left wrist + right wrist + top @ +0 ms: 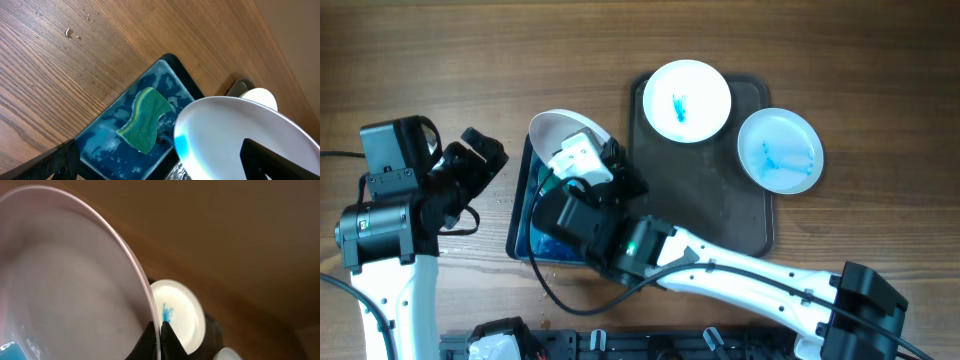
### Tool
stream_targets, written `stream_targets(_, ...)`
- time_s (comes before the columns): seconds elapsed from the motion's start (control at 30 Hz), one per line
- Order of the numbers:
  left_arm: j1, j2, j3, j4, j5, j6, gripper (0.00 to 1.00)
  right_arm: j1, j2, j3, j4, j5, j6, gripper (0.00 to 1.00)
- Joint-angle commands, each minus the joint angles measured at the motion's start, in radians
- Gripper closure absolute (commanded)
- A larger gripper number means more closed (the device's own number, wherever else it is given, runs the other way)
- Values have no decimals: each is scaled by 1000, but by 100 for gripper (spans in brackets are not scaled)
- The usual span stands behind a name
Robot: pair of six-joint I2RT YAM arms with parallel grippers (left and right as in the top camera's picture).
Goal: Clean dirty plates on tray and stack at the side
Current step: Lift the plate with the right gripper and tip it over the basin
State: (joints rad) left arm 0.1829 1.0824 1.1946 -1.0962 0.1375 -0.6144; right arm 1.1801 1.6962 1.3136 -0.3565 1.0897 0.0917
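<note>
The plate in my right gripper goes up and across to the right in the overhead view next. Then it comes down and is released on bare wood beyond the tray.
My right gripper (pixel 582 172) is shut on the rim of a white plate (pixel 563 133) and holds it tilted over a basin of blue water (pixel 523 228). In the right wrist view the fingers (pixel 159 332) pinch the plate's edge (pixel 65 280). A green and yellow sponge (pixel 145 120) lies in the basin (pixel 100 142), beside the held plate (pixel 235 132). My left gripper (pixel 483 152) is open and empty, just left of the basin; its fingers (pixel 165 170) frame the left wrist view. Two blue-stained plates (pixel 687 100) (pixel 780 150) sit on the dark tray (pixel 705 200).
The basin stands directly left of the tray on the wooden table (pixel 440 60). A few water drops (pixel 72 33) lie on the wood left of the basin. The nearer stained plate also shows in the right wrist view (pixel 180 312).
</note>
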Motion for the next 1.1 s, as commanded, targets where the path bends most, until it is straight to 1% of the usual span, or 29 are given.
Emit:
stream_targets(0.0,6,0,12,3,14,8,0,33,-8,22,32,160,-117,96)
stream_targets(0.13,6,0,12,3,14,8,0,51,-8,22,72,198,-164,96)
stream_targets(0.3,6,0,12,3,14,8,0,57,-8,22,127,198,-250,96)
stream_targets(1.07,6,0,12,3,14,8,0,57,-8,22,140,224,-276,96)
